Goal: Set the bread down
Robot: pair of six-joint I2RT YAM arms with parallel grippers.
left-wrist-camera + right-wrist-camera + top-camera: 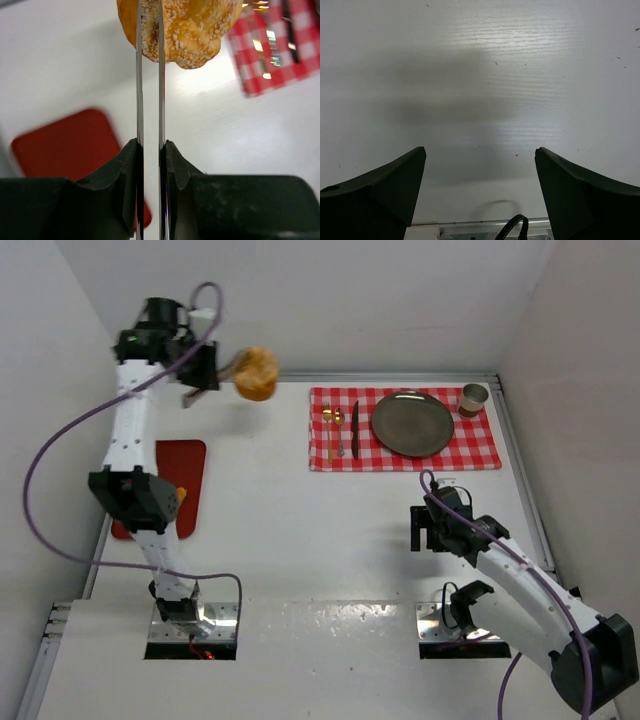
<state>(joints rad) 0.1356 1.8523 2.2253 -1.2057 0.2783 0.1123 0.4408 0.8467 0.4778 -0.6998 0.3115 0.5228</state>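
The bun (256,373) should next go to the right in the top view with my left gripper, then down to be released on the dark round plate (405,420), which is empty.
The round golden sesame bun (256,373) hangs in the air over the table's far left, pinched between two thin metal tong blades (138,90). My left gripper (212,368) is shut on these tongs, and in the left wrist view (150,145) the bun (195,30) sits at the blade tips. A small orange piece (181,495), possibly the croissant, peeks from behind the left arm on the red tray (185,465). My right gripper (425,528) is open and empty over bare table, as the right wrist view (480,155) shows.
A red-checked placemat (480,450) at the far right carries a dark round plate (412,423), a knife (354,428), gold cutlery (335,430) and a cup (474,398). The placemat's corner (270,55) and the red tray (65,145) show in the left wrist view.
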